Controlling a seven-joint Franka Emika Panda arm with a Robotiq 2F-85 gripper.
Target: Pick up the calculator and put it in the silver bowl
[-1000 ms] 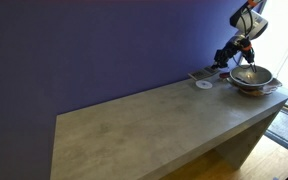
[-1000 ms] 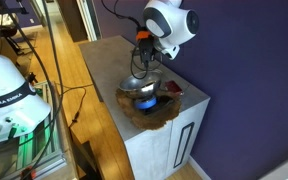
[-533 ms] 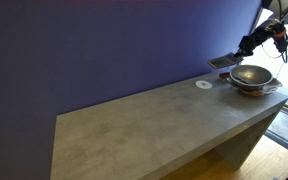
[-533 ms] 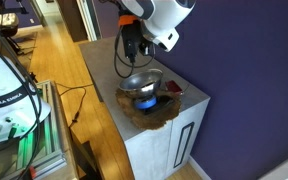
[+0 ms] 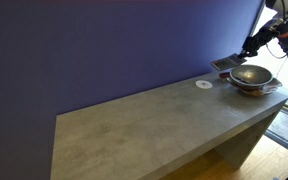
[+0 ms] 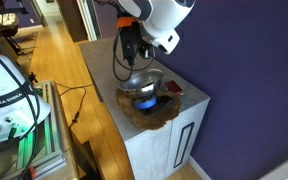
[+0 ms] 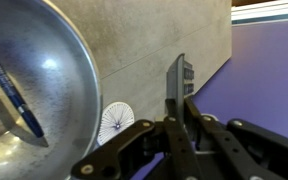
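Note:
I will move my gripper toward the left in the wrist view next, over the open middle of the silver bowl, to release the calculator (image 5: 224,63), which is still hanging outside the bowl's rim.
My gripper (image 5: 242,54) is shut on the calculator (image 5: 224,63), a thin grey slab with dark keys, and holds it in the air above the table, just beside the silver bowl (image 5: 251,76). In the wrist view the calculator (image 7: 181,78) stands edge-on between my fingers (image 7: 173,118), with the gripper (image 7: 181,112) clamped on its lower end. The shiny bowl (image 7: 44,70) fills the left of that view. In an exterior view the gripper (image 6: 132,52) hangs over the bowl (image 6: 144,82); the calculator is not clear there.
A small white round disc (image 5: 204,84) lies on the grey table (image 5: 144,125) near the bowl and shows in the wrist view (image 7: 114,122). The bowl sits on a reddish-brown dish (image 6: 154,112) at the table's end. A purple wall runs behind the table.
The gripper has risen from the table surface with the calculator in it and moved slightly toward the bowl. In the last half second it has moved closer to the bowl.

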